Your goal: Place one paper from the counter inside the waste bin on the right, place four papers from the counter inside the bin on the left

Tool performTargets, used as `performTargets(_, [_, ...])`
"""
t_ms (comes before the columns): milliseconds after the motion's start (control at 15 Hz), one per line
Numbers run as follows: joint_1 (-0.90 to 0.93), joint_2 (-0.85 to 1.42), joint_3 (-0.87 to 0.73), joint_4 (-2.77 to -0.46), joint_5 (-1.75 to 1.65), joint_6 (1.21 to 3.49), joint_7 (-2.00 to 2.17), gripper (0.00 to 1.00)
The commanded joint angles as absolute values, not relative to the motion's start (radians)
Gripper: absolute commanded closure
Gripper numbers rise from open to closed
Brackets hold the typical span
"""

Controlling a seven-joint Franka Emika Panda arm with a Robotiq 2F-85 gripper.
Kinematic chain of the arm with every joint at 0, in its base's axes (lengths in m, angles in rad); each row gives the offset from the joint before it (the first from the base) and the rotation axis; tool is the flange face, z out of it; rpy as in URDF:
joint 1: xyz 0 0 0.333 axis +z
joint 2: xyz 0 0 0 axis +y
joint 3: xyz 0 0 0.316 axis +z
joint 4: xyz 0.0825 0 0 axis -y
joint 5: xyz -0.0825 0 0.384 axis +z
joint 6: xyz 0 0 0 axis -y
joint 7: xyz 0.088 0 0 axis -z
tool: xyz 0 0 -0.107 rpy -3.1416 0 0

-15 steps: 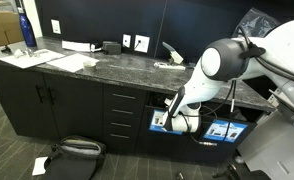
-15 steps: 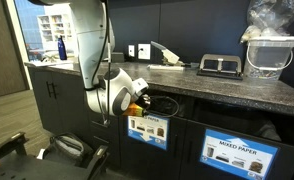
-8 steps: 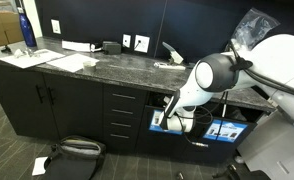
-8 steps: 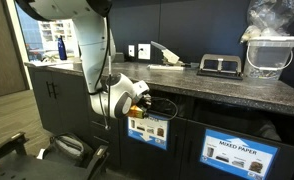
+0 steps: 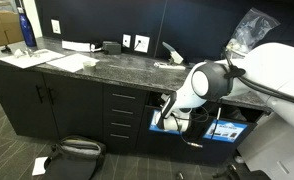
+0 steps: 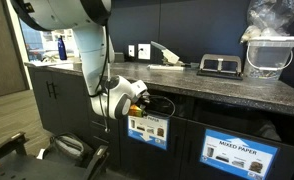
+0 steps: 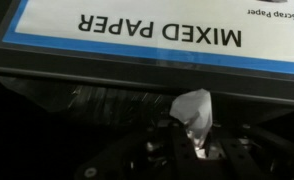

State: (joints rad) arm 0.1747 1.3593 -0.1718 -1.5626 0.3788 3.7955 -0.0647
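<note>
The gripper eases off the label's edge, deeper into the waste bin's dark opening next, and releases the crumpled white paper, since it still sits close to that edge.
My gripper is shut on a crumpled white paper, which sticks out between the fingertips in the wrist view. It sits at a dark opening just beside a blue-edged "MIXED PAPER" label, which reads upside down. In both exterior views the gripper reaches into the opening above a labelled bin under the counter. A second labelled bin stands beside it. Loose papers lie on the dark counter.
Drawers and cabinet doors sit under the counter. A black bag lies on the floor. A blue bottle and a stapler-like device stand on the counter. A bagged container stands at one end.
The arm's upper links have dropped and shifted along the counter front. The gripper has stayed at the bin opening, shut on the paper.
</note>
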Motion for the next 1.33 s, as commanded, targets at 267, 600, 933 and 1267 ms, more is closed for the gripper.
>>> performTargets(267, [0.207,1.460,-0.191,-1.408,0.444,3.855,-0.129,0.92])
performTargets(600, [0.204,1.490,-0.184,-1.348,0.446,3.850,-0.149,0.92])
performTargets(933, [0.232,1.529,-0.224,-1.295,0.472,3.853,-0.161,0.55])
performTargets(1267, [0.219,1.482,-0.202,-1.348,0.470,3.897,-0.222,0.16])
